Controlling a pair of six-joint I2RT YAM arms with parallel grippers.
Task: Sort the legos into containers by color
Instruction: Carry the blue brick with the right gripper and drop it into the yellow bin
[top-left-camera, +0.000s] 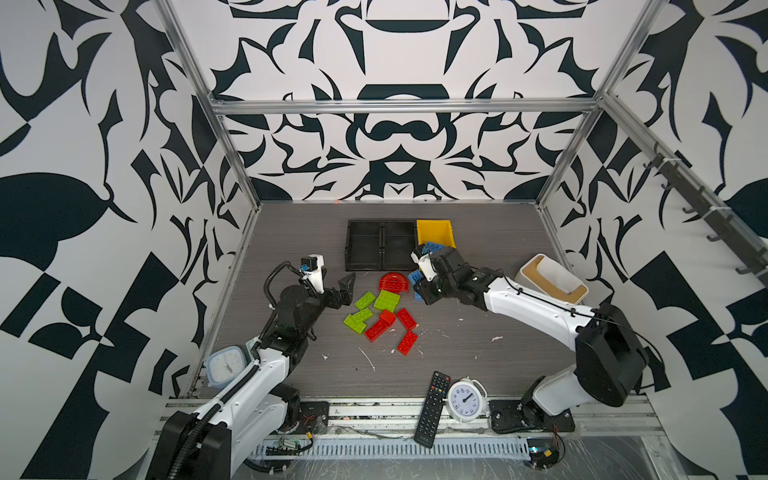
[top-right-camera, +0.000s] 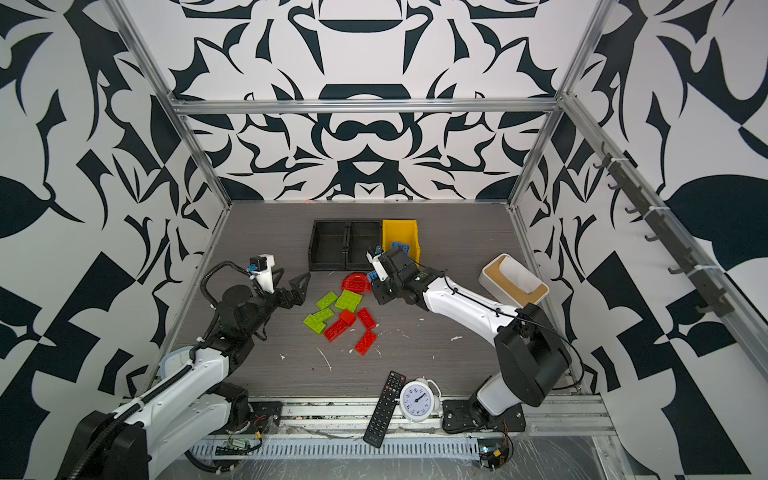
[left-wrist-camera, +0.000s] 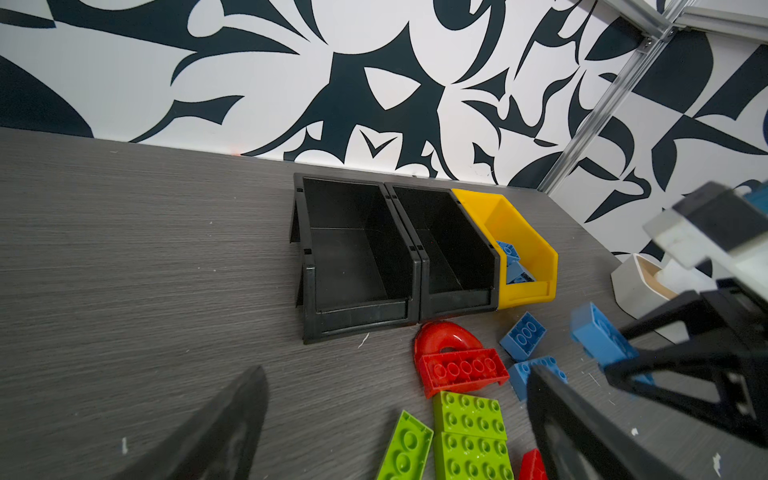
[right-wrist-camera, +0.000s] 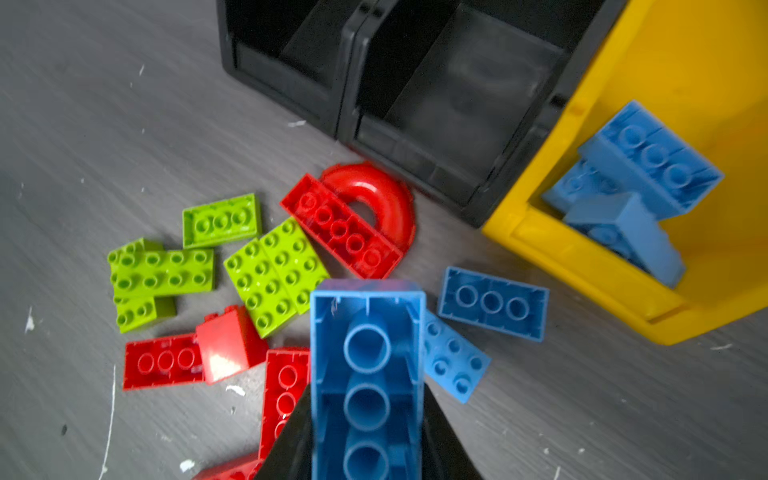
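Observation:
My right gripper carries the blue brick outward over the open yellow bin (top-left-camera: 434, 230) (right-wrist-camera: 704, 120) next and releases it inside, because that bin already holds several blue bricks.
Loose legos lie mid-table in both top views: lime green bricks (top-left-camera: 386, 300), red bricks (top-left-camera: 406, 319) and a red half-round piece (top-left-camera: 393, 281). My right gripper (right-wrist-camera: 368, 395) is shut on a blue brick (right-wrist-camera: 365, 332), held underside up above the pile's right end, near the yellow bin (top-left-camera: 434, 230). That bin holds several blue bricks (right-wrist-camera: 648, 158). Two more blue bricks (right-wrist-camera: 492, 303) lie on the table below the gripper. The joined black trays (top-left-camera: 381, 245) are empty. My left gripper (top-left-camera: 347, 291) is open just left of the pile, holding nothing.
A white box with a wooden rim (top-left-camera: 552, 278) stands at the right. A black remote (top-left-camera: 432, 407) and a white alarm clock (top-left-camera: 465, 397) lie at the front edge. A pale blue clock (top-left-camera: 226, 365) sits by the left arm's base. Patterned walls enclose the table.

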